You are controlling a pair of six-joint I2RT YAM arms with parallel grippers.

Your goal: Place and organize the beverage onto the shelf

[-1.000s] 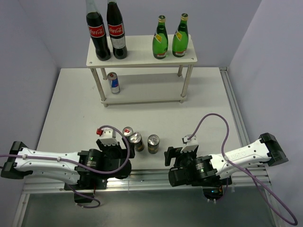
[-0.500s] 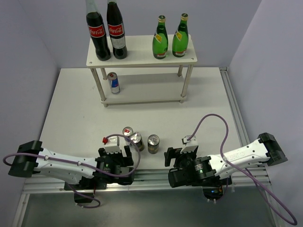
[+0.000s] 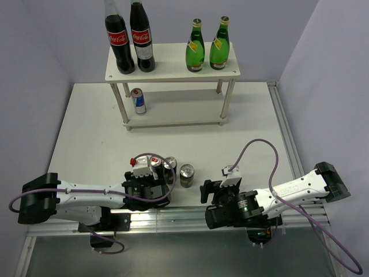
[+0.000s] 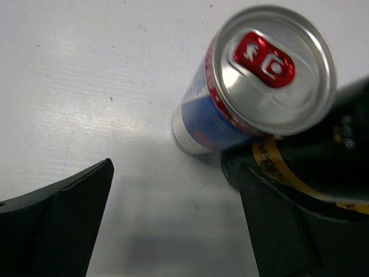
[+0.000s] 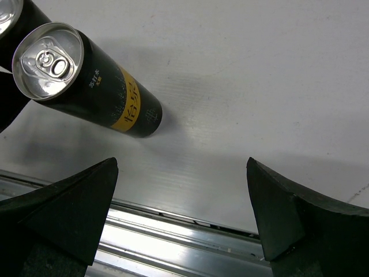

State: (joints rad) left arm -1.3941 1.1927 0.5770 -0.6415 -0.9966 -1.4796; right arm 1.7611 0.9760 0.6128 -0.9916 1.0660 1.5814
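The left gripper will next go down and outward around the blue can (image 3: 157,165) (image 4: 232,99), with one fingertip passing beside the dark can, because there is only bare table between its fingers.
The white shelf (image 3: 173,69) stands at the back with two green bottles (image 3: 207,49) on its top board and one blue-and-silver can (image 3: 138,100) on the lower board. On the table, a second blue-and-silver can (image 4: 253,86) stands against a dark can (image 4: 311,167), and another dark can (image 5: 86,81) stands to their right. My left gripper (image 4: 173,231) is open just short of the blue can, with only bare table between its fingers. Also open and holding nothing, my right gripper (image 5: 181,213) hangs over the table's front edge, right of the dark can.
Two tall cola bottles (image 3: 130,40) occupy the left of the shelf's top board. A metal rail (image 5: 173,242) runs along the near table edge below the right gripper. Walls close in on the left and right sides.
My left arm has swung right and forward, bringing its gripper up to the blue can and its dark neighbour, and its jaws have widened a little. The right arm has not moved.
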